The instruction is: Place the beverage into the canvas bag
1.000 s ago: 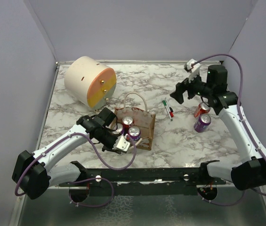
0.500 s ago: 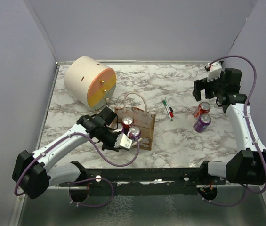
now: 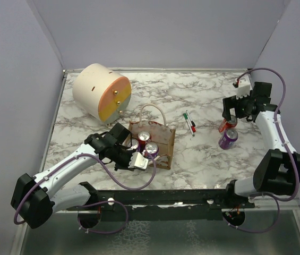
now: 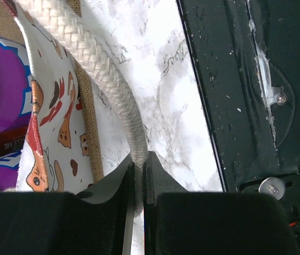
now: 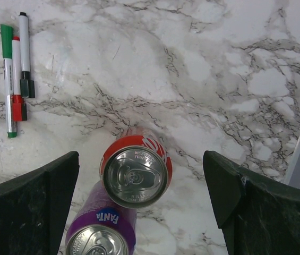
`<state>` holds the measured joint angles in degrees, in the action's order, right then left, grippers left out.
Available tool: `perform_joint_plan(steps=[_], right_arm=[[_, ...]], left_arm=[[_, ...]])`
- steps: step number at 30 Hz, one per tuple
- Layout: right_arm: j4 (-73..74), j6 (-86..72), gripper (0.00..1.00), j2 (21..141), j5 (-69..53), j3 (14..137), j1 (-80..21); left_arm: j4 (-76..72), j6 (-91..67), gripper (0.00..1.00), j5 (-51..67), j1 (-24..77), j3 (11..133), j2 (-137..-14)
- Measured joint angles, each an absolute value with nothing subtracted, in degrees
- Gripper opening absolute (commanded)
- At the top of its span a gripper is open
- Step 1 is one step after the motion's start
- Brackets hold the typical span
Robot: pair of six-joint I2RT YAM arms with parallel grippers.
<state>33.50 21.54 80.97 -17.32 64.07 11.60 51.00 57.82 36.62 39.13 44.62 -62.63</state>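
The red can stands below, between the open fingers, so I will next bring my right gripper down around the upper part of the can and close it.
The tan canvas bag (image 3: 157,141) stands at centre-left with a red can (image 3: 143,136) and two purple cans (image 3: 151,149) inside. My left gripper (image 3: 139,161) is shut on its near cream rope handle (image 4: 107,79), at the bag's near-left corner. The left wrist view shows the rope pinched between the fingers (image 4: 138,166), beside the white printed band (image 4: 49,122). My right gripper (image 3: 236,111) is open and hangs above a red can (image 5: 135,172) and a purple Fanta can (image 5: 99,234), both upright on the table. The red can lies between the open fingers (image 5: 139,164), below them.
A large cream-and-orange cylinder (image 3: 101,93) lies at the back left. Three markers (image 3: 190,122) lie between the bag and the loose cans, also in the right wrist view (image 5: 17,74). The black frame rail (image 4: 245,90) runs along the near table edge. The right wall is close to the cans.
My right gripper has moved right and come down over the two loose cans. My left gripper has stayed shut on the bag handle, shifting only slightly.
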Motion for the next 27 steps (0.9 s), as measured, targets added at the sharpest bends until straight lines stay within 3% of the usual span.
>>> perform_joint_plan(steps=[8,17,22,27], right_arm=[[35.6,23.3,0.95,84.8,-17.9,64.1,11.7],[37.1,24.4,0.83,87.4,-19.2,63.6,11.7],[37.5,25.0,0.73,88.6,-19.4,63.6,11.7],[37.6,25.4,0.55,88.8,-19.4,63.6,11.7]], left_arm=[[49.8,59.3,0.02,36.8,39.1,42.9,-62.0],[49.6,59.5,0.02,37.9,39.1,42.9,-61.6],[49.6,59.7,0.02,38.3,39.1,42.9,-61.1],[49.7,59.8,0.02,38.6,39.1,42.9,-61.0]])
